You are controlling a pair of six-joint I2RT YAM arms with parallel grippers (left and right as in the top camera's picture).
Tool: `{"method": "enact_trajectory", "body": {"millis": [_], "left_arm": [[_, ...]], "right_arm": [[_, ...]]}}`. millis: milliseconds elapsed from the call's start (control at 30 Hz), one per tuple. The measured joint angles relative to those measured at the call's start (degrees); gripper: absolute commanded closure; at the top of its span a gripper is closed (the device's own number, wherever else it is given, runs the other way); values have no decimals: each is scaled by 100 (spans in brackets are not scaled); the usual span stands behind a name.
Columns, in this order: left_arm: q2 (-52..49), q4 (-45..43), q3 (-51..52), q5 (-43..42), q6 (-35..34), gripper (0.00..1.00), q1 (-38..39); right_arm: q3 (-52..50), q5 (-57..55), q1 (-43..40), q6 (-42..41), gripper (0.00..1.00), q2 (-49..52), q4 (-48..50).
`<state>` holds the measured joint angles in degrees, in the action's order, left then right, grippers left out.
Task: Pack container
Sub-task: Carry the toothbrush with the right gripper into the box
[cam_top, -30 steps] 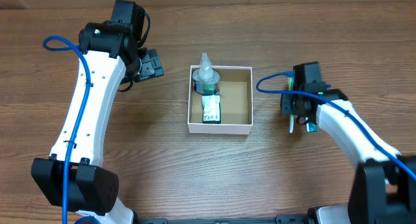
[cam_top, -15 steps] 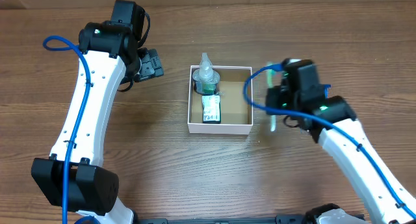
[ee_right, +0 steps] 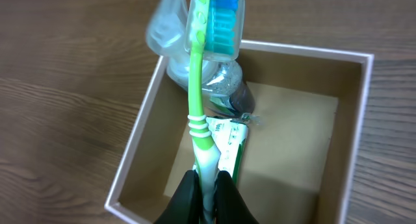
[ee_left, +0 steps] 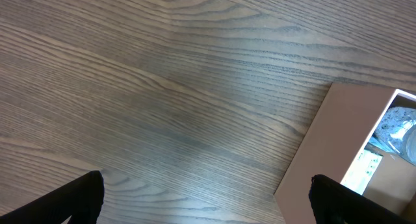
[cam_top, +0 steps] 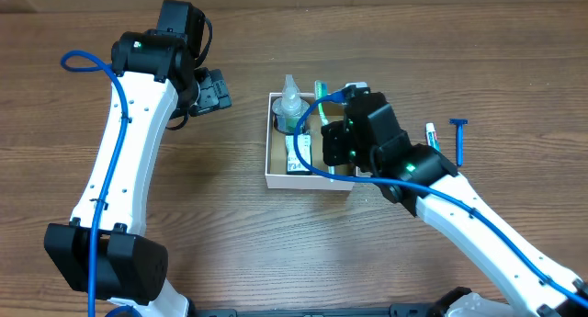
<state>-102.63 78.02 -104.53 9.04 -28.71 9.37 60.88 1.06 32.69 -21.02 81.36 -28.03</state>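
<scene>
The green toothbrush goes down into the box with my right gripper next for release there, since bare bottom of the box shows beside the clear bottle [cam_top: 292, 107] and small white packet.
The container [cam_top: 273, 175] is a square white-walled box with a brown inside [ee_right: 299, 146], at the table's middle. It holds a clear bottle [cam_top: 292, 107] and a small white packet. My right gripper [cam_top: 333, 155] hovers over the box and is shut on a green toothbrush [ee_right: 197, 113] with a blue bristle cap [ee_right: 224, 19]; the brush head [cam_top: 322, 89] points toward the far wall. My left gripper [cam_top: 213, 92] is open and empty, left of the box, over bare wood; its view shows the box's outer wall [ee_left: 338, 146].
A blue razor [cam_top: 459, 139] and a small white tube [cam_top: 434, 135] lie on the wood to the right of the box. The table is brown wood grain.
My right arm has swung left from the table's right side to above the box, carrying the toothbrush. The razor and small tube are now uncovered. The left arm has not moved.
</scene>
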Motion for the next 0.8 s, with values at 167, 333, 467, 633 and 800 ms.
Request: {"method": "enact_trajectory", "body": {"millis": [167,333,467,633,800], "left_arm": [[0,0,0,2,0,0,0],[0,0,0,0,0,0,2],[0,0,0,0,0,0,0],[0,0,0,0,0,0,0],[0,0,0,0,0,0,0]], "right_arm": [[2,-13,2,0,96,664,205],[2,-234,2,0,96,811,323],[2,-494,4,2,96,811,483],[2,-643,2,0,96,811,549],[2,-656,2,-48,96,811,505]]}}
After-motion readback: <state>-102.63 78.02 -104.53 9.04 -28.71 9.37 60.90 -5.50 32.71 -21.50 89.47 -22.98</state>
